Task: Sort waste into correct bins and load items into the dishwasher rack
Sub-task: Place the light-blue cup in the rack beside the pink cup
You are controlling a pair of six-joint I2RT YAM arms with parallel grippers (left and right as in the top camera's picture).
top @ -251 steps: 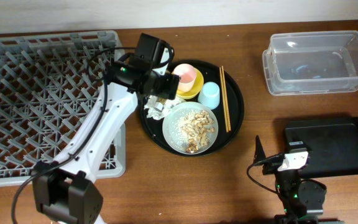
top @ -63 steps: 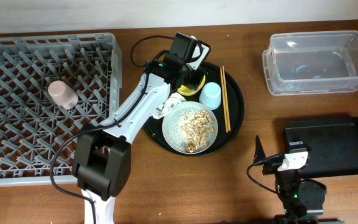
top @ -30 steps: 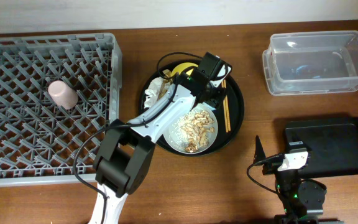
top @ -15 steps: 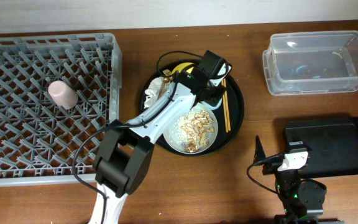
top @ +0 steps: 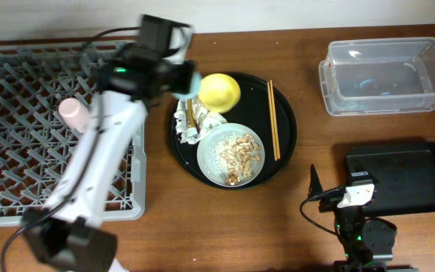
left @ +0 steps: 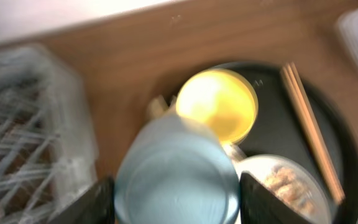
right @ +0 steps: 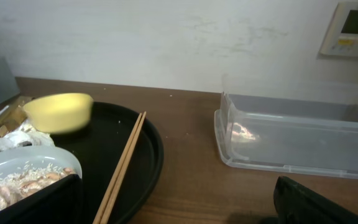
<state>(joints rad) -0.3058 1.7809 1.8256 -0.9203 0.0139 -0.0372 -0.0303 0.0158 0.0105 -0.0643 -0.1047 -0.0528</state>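
The rack's near slots beside the pink cup are empty, so my left gripper will next move back across the rack's side, then lower the blue cup (left: 176,171) and release it there.
My left gripper (top: 184,80) is shut on the small light blue cup (left: 176,171) and holds it above the table between the rack's right wall and the round tray. The grey dishwasher rack (top: 21,151) holds the pink cup (top: 74,112). On the tray lie the yellow bowl (top: 219,91), the crumpled napkin (top: 191,121), the pale plate (top: 210,155) with food scraps (top: 238,151), and the chopsticks (top: 273,130). My right gripper (right: 176,211) is open and empty, low over the table at the front right.
The clear tub (top: 384,75) stands at the back right, and the flat black bin (top: 402,177) lies in front of it. The round black tray (top: 287,128) sits mid-table. The right wrist view shows the bowl (right: 58,111), chopsticks (right: 123,165) and tub (right: 303,134).
My left gripper closed on the light blue cup on the tray, lifted it and swung left toward the rack. The yellow bowl now shows uncovered. The right arm has not moved.
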